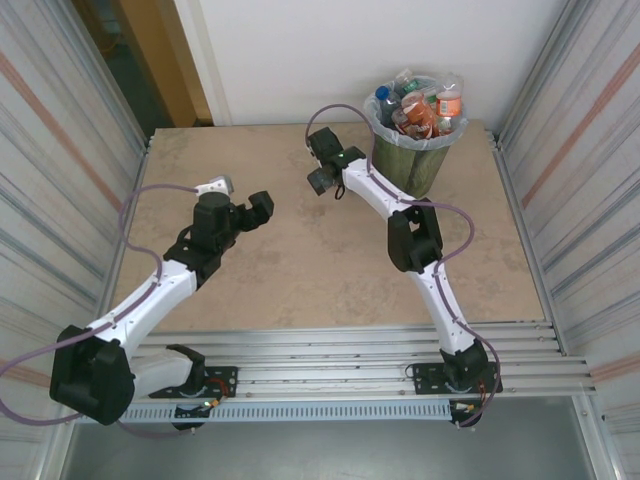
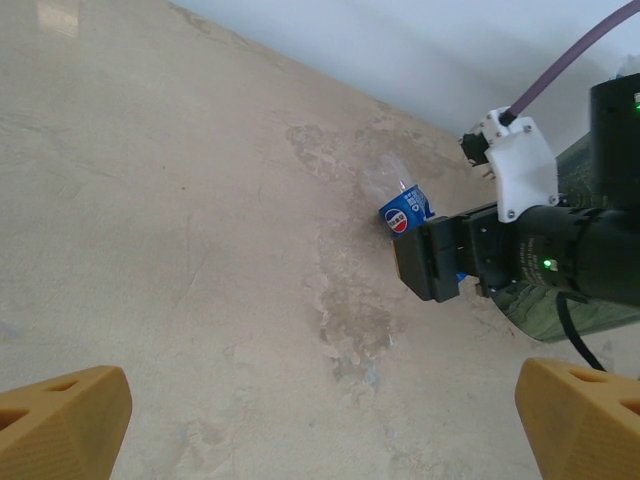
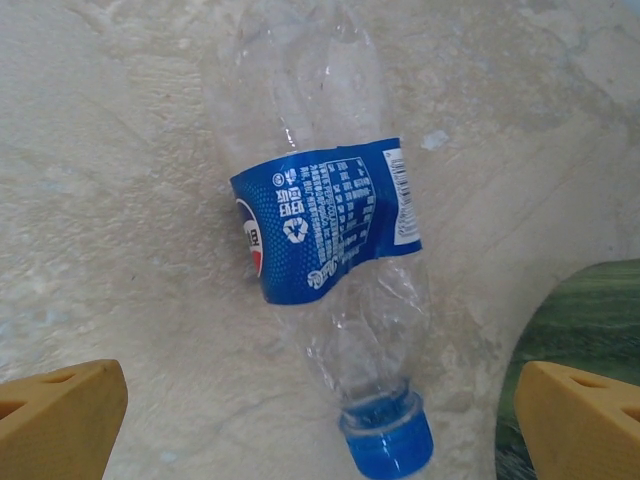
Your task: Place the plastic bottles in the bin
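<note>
My right gripper will next go down and close around the clear part of the bottle between label and cap, since that lies below, between its open fingers.
A crushed clear bottle with a blue label and a blue cap lies flat on the table, cap toward the camera. My right gripper hovers over it, open, with a yellow fingertip on each side of the neck and not touching it. In the top view this gripper sits just left of the dark green bin, which is heaped with several bottles. The left wrist view shows the same blue-label bottle behind the right gripper. My left gripper is open over bare table, holding nothing.
The bin's green wall stands close to the right of the lying bottle. Corrugated metal walls close in the table on both sides, and a white wall runs along the back. A purple cable loops above the right wrist.
</note>
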`<state>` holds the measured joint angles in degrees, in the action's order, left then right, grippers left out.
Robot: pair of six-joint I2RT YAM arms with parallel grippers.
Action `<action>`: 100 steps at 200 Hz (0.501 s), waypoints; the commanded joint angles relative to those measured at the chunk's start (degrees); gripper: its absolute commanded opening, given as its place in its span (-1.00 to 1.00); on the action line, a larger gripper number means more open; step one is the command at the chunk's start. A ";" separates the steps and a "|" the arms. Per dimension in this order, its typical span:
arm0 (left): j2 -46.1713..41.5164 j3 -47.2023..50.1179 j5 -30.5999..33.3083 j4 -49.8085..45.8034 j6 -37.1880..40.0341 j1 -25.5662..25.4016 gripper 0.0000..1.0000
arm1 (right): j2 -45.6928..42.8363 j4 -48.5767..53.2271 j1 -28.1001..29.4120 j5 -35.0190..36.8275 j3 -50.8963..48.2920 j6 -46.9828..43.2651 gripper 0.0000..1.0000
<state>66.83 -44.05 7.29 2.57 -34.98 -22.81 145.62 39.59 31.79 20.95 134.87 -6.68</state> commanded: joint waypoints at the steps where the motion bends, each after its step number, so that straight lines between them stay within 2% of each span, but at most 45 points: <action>1: 0.80 -0.34 -0.52 -0.91 -0.48 0.57 0.97 | 3.21 0.17 -0.58 -1.54 4.18 -0.97 0.96; 100: 2.08 -0.88 -0.45 -1.81 -0.42 0.54 0.97 | 10.54 6.06 -3.21 -8.55 10.90 2.22 0.96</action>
<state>68.34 -44.05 6.94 1.23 -34.98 -22.81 154.15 41.85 29.23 15.55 143.72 -6.28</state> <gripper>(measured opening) 0.986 0.979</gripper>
